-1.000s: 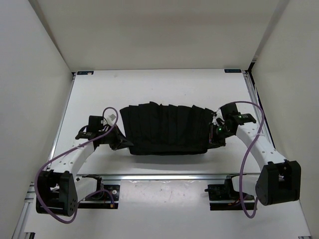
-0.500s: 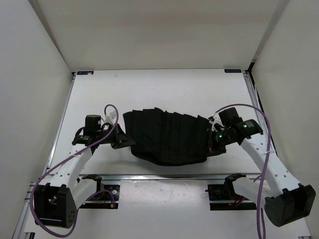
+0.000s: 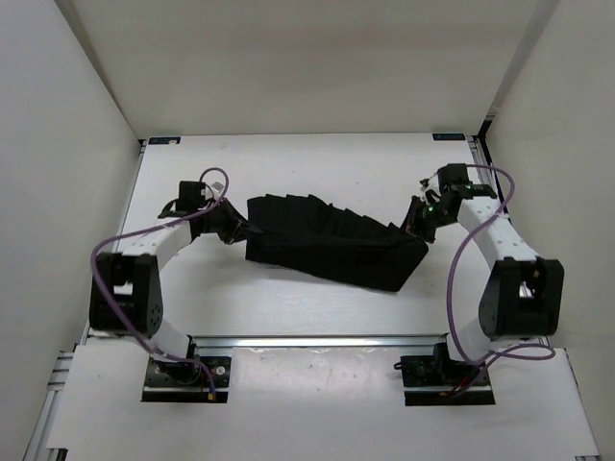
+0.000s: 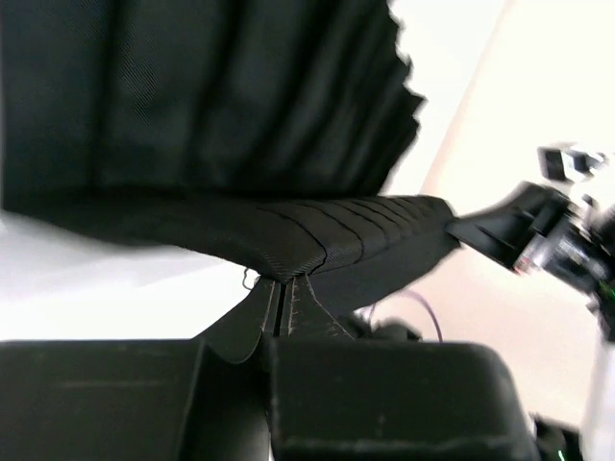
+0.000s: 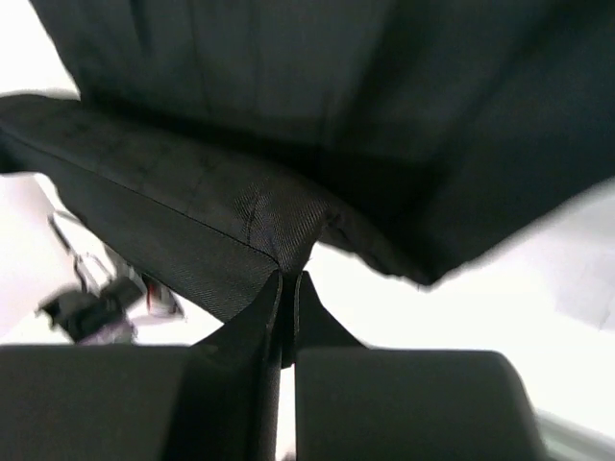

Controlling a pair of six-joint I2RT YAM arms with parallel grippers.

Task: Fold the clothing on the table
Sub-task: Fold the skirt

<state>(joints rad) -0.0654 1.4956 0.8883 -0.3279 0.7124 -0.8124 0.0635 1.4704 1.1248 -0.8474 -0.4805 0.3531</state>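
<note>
My left gripper moves outward and down toward the garment's far edge (image 3: 274, 200) next and releases the pinched corner, which still hangs above the white table.
The clothing (image 3: 332, 242), a black pleated garment, hangs stretched between the two arms above the white table (image 3: 288, 163), sagging toward its lower right. My left gripper (image 3: 236, 229) is shut on the garment's left corner; in the left wrist view its tips (image 4: 282, 283) pinch a hemmed fold of the clothing (image 4: 221, 106). My right gripper (image 3: 416, 223) is shut on the right corner; in the right wrist view the fabric (image 5: 240, 115) bunches into the closed tips (image 5: 288, 279).
White walls enclose the table on three sides. A metal rail (image 3: 317, 338) runs along the near edge, with the arm bases (image 3: 183, 370) in front of it. Purple cables (image 3: 461, 288) loop beside both arms.
Both arms have carried the held corners away from the near edge toward the back. The garment has moved with them and now hangs in a slanted band, no longer lying flat.
</note>
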